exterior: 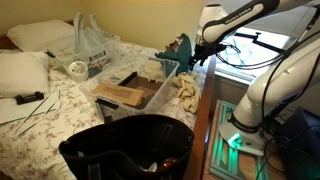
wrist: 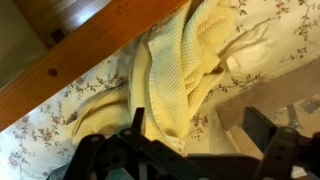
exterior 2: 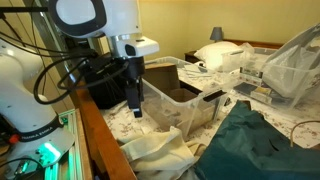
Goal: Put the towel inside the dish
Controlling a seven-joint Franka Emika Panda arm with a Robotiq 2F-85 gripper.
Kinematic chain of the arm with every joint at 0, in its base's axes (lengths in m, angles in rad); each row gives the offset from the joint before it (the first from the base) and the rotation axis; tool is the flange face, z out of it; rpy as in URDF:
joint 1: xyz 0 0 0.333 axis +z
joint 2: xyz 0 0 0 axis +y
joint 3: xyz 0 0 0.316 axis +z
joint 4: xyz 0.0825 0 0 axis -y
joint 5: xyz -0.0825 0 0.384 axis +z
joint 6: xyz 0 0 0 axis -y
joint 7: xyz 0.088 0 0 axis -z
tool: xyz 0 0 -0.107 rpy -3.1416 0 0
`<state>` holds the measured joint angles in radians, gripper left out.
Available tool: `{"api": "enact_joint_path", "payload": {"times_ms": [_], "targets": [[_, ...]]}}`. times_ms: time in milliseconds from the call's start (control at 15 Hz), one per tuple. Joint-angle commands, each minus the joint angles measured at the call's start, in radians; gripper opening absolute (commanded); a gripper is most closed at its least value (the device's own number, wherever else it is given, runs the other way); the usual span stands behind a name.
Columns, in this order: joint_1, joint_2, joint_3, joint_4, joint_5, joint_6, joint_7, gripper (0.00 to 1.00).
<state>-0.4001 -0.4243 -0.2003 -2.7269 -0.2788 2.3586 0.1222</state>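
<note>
My gripper moves straight down onto the towel's bunched middle (exterior 2: 157, 148) (wrist: 178, 100) below next, where a raised fold of the towel will be within its pinch.
The towel (wrist: 185, 65) is a cream-yellow knit cloth, crumpled on the floral bedsheet by the wooden bed edge; it shows in both exterior views (exterior: 187, 90) (exterior 2: 155, 152). The dish is a clear plastic tub (exterior: 150, 95) (exterior 2: 190, 100) on the bed beside the towel, with a cardboard piece inside. My gripper (wrist: 198, 135) is open and empty. It hovers over the towel near the tub's corner (wrist: 290, 112), well above the towel.
A wooden bed rail (wrist: 90, 45) runs along the bed edge next to the towel. A black bin (exterior: 130, 150) stands in front. A dark green bag (exterior 2: 255, 140), a clear plastic bag (exterior 2: 295, 60) and pillows (exterior: 20, 72) lie on the bed.
</note>
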Motion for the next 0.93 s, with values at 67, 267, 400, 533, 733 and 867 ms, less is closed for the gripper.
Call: {"api": "enact_joint_path", "payload": {"times_ms": [67, 267, 400, 533, 733, 867], "targets": [[0.001, 0.081, -0.029, -0.006, 0.014, 0.063, 0.000, 1.00], [0.002, 0.136, -0.044, -0.003, 0.018, 0.093, 0.001, 1.00], [0.020, 0.160, -0.061, -0.004, 0.055, 0.131, -0.042, 1.00], [0.025, 0.228, -0.080, -0.003, 0.069, 0.204, -0.064, 1.00], [0.020, 0.353, -0.100, 0.006, 0.058, 0.323, -0.082, 1.00], [0.032, 0.435, -0.116, 0.013, 0.093, 0.392, -0.128, 1.00]]}}
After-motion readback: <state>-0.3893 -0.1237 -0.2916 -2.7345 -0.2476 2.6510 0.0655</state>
